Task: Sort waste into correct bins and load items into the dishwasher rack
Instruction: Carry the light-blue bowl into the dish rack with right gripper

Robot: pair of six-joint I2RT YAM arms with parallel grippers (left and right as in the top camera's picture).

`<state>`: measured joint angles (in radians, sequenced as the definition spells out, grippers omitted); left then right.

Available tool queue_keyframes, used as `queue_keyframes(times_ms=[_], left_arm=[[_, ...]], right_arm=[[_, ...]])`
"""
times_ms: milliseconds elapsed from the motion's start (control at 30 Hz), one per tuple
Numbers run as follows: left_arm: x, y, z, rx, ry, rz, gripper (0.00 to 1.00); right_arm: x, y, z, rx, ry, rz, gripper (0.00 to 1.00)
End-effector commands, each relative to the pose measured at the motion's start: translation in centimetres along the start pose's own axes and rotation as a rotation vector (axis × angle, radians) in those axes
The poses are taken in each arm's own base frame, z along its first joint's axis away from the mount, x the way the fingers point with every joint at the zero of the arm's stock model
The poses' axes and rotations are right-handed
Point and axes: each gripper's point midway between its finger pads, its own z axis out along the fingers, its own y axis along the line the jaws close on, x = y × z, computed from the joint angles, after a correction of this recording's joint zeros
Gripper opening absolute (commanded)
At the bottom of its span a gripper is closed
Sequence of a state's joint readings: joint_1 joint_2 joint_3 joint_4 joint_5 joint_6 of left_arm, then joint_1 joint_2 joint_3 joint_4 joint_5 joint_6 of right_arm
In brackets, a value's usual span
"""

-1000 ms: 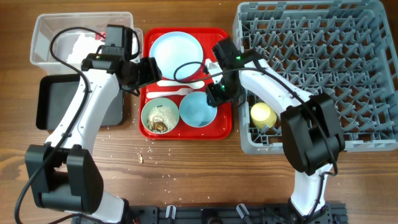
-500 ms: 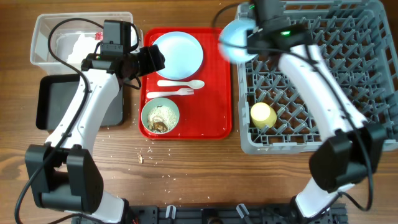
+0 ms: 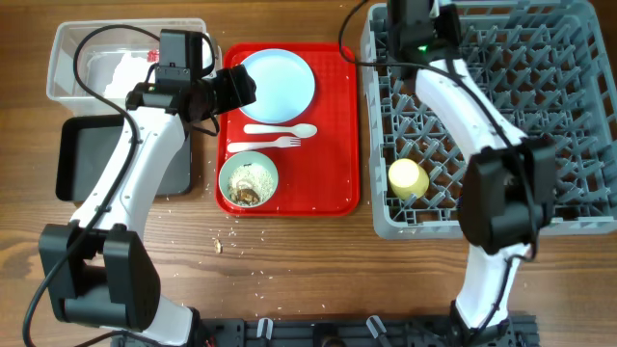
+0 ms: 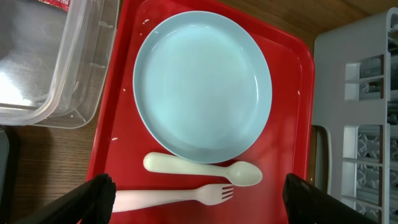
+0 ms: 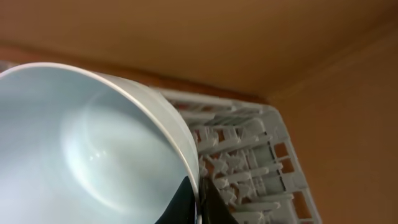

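The tilted bowl goes down with my right gripper into the far corner of the rack beside the red serving tray next, where the rack's wires stand empty.
My right gripper [image 5: 199, 200] is shut on the rim of a pale blue-green bowl [image 5: 93, 149] and holds it tilted over the far left corner of the grey dishwasher rack [image 3: 540, 116]. In the overhead view the right gripper [image 3: 415, 17] is at the top edge and the bowl is out of sight. My left gripper [image 4: 200, 208] is open above the white fork [image 4: 180, 198] and spoon [image 4: 205, 169], just below the pale blue plate [image 4: 202, 93]. The second bowl [image 3: 248, 180] holds rice and brown scraps. The yellow cup [image 3: 407, 178] lies in the rack.
The red serving tray [image 3: 339, 183] lies between the bins and the rack. The clear tub [image 3: 67, 82] holds a white napkin [image 3: 116, 69] and a red-and-white wrapper [image 3: 152, 55]. The black tray [image 3: 82, 159] sits in front of it. Rice grains [image 3: 222, 246] lie on the table.
My right gripper lifted the clean bowl off the red tray and carried it to the rack's far left corner. My left gripper has shifted slightly toward the plate.
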<state>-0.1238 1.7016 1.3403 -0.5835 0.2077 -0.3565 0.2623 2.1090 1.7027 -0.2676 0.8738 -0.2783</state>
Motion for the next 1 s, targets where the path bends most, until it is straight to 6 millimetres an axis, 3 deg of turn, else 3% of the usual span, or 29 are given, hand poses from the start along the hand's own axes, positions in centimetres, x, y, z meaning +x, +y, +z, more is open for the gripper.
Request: queue_keyframes(times_ms=[0, 233, 267, 300, 333, 367, 633, 733, 833, 967], left_arm=[[-0.9, -0.4, -0.9, 0.015, -0.03, 0.01, 0.88], [-0.9, -0.4, -0.9, 0.014, -0.03, 0.01, 0.89], [-0.9, -0.4, -0.9, 0.014, -0.03, 0.01, 0.89], [-0.9, -0.4, -0.9, 0.014, -0.03, 0.01, 0.89], [-0.9, -0.4, -0.9, 0.014, -0.03, 0.01, 0.89], [-0.9, -0.4, -0.9, 0.014, -0.03, 0.01, 0.89], [-0.9, -0.4, -0.9, 0.014, -0.029, 0.01, 0.89], [-0.9, -0.4, -0.9, 0.014, -0.029, 0.01, 0.9], [-0.8, -0.4, -0.9, 0.013, -0.025, 0.009, 0.9], [-0.7, -0.6, -1.2, 0.015, -0.025, 0.032, 0.84]], right_arm=[[0.7, 0.0, -0.1, 0.094, 0.03, -0.086, 0.04], [1.4, 3.4, -2.4, 0.041, 0.043, -0.203, 0.12], [1.5, 3.7, -2.7, 0.034, 0.046, -0.221, 0.19], [1.7, 4.1, -3.1, 0.027, 0.049, -0.24, 0.33], [1.8, 4.3, -3.3, 0.022, 0.051, -0.248, 0.56], [1.8, 4.5, -3.5, 0.019, 0.051, -0.237, 0.68], [1.6, 6.5, -5.8, -0.04, 0.03, -0.221, 0.77], [0.9, 8.2, -7.6, -0.197, 0.003, -0.166, 0.79], [0.4, 9.4, -9.9, -0.403, -0.004, -0.098, 0.87], [-1.7, 8.8, -12.9, -0.569, -0.044, 0.036, 0.92]])
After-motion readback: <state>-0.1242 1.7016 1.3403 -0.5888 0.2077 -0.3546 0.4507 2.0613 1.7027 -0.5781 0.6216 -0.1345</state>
